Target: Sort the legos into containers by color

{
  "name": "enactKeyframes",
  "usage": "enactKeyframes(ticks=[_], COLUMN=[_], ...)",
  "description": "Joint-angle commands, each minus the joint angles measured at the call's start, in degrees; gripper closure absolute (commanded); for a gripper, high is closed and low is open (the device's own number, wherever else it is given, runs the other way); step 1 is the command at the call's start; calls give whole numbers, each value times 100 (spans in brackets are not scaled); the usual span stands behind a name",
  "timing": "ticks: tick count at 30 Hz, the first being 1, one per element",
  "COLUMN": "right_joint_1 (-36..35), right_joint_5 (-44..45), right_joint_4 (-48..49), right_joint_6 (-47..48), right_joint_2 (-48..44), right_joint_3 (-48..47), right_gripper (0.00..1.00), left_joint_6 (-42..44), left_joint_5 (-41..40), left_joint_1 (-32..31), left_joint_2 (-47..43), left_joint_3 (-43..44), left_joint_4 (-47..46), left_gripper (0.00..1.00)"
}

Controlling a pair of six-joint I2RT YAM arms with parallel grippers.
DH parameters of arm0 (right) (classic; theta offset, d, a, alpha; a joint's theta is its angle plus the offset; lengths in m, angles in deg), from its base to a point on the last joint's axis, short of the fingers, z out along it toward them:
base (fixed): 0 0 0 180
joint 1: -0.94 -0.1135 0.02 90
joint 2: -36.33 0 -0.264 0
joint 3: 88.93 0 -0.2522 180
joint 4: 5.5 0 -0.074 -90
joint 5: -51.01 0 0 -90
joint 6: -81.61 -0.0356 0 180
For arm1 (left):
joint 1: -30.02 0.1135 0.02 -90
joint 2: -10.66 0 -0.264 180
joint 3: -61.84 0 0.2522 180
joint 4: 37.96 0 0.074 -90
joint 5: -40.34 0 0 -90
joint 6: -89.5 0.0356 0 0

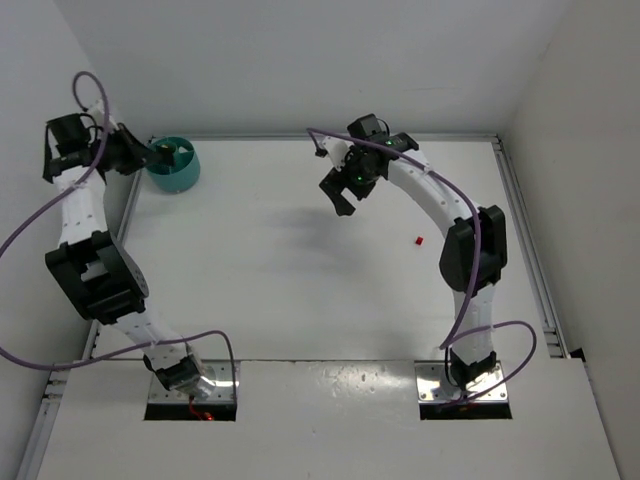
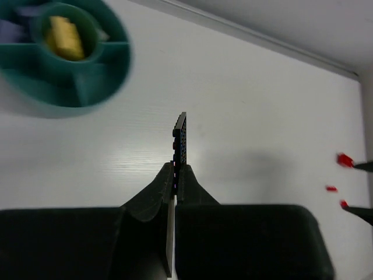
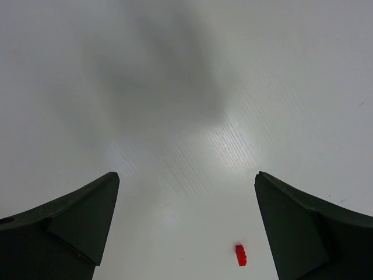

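My left gripper will next turn and swing to its left in the wrist view, over the bowl's near section point(image 2: 28, 76) and clear of the yellow lego point(image 2: 65, 38), to let go.
The teal bowl point(image 1: 175, 163) stands at the table's far left corner. In the left wrist view the bowl point(image 2: 87, 81) shows curved dividers, and a yellow lego point(image 2: 65, 38) lies in its middle compartment. My left gripper point(image 2: 175, 169) is shut on a thin dark blue lego point(image 2: 181, 135) held edge-on, which sticks up past the fingertips, a little to the right of the bowl. In the top view the left gripper point(image 1: 150, 155) is beside the bowl. My right gripper point(image 1: 345, 188) hangs open above mid-table with nothing between its fingers point(image 3: 87, 216). A red lego point(image 1: 419, 240) lies on the table.
The red lego point(image 3: 240, 255) lies below, near the right finger. Small red bits point(image 2: 345, 159) show far right in the left wrist view. White walls enclose the table, and a raised rail point(image 1: 525, 240) runs along its right side.
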Motion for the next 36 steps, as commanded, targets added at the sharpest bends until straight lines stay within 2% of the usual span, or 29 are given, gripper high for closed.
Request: enactKeyframes(ticks=[1, 3, 6, 12, 17, 26, 36], right_joint_1=[127, 180, 251, 312, 312, 259, 207], right_joint_5=[-35, -88, -89, -37, 25, 209, 395], right_joint_4=[135, 135, 135, 135, 135, 135, 83], right_joint_6=[-125, -178, -178, -178, -178, -117, -64], right_joint_2=[45, 45, 45, 45, -7, -7, -7], right_joint_3=[-7, 45, 45, 151, 204, 204, 309], right_gripper=[0, 0, 0, 0, 0, 0, 0], left_joint_6=[115, 114, -86, -640, -1818, -2530, -2830], left_joint_5=[-1152, -1751, -2070, -2817, -3511, -3837, -3442], left_joint_1=[309, 361, 362, 143, 20, -174, -227], left_joint_2=[7, 278, 604, 772, 887, 1273, 1687], left_joint_3=[620, 1075, 1472, 1413, 1043, 1262, 1491], left_joint_4=[295, 444, 445, 383, 383, 331, 155], left_gripper=[100, 100, 100, 100, 100, 100, 100])
